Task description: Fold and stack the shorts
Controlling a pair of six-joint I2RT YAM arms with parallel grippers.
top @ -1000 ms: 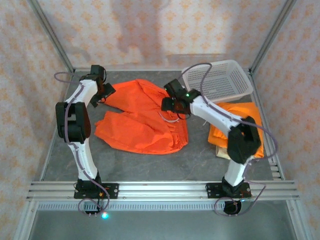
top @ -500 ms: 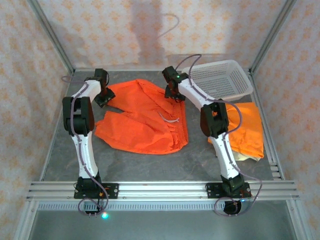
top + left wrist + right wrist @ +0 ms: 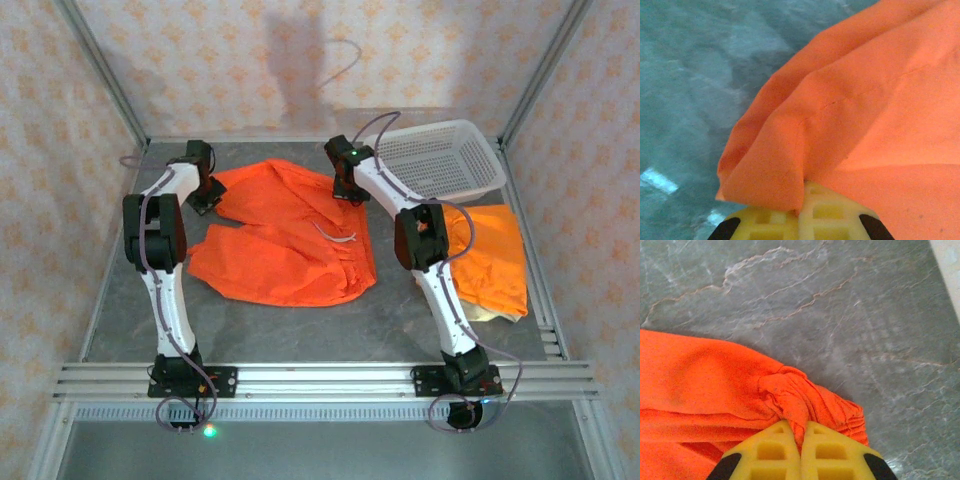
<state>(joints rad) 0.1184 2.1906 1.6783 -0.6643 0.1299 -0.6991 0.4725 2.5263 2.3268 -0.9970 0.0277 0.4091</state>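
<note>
Next, my left gripper pulls the fold of the shorts back toward my base, across the gap between the shorts' legs.
A bright orange pair of shorts (image 3: 290, 240) lies spread out on the grey table, its white drawstring (image 3: 338, 238) showing near the middle. My left gripper (image 3: 207, 195) is at the far left corner of that pair. In the left wrist view its yellow fingers (image 3: 802, 215) are shut on a fold of the orange cloth (image 3: 865, 110). My right gripper (image 3: 347, 190) is at the pair's far right corner; there the jaws (image 3: 801, 450) pinch the gathered waistband (image 3: 805, 400). Another orange pair (image 3: 490, 250) lies folded at the right on top of a beige pair (image 3: 490, 313).
A white mesh basket (image 3: 440, 160) stands at the back right, just beyond the right gripper. The cage's metal posts and papered walls close in the table on three sides. Bare grey tabletop (image 3: 300, 330) runs along the front, ahead of the arm bases.
Both arms reached to the far edge of the spread orange shorts, the right one moving back from the middle. Both grippers went from open to shut on the cloth.
</note>
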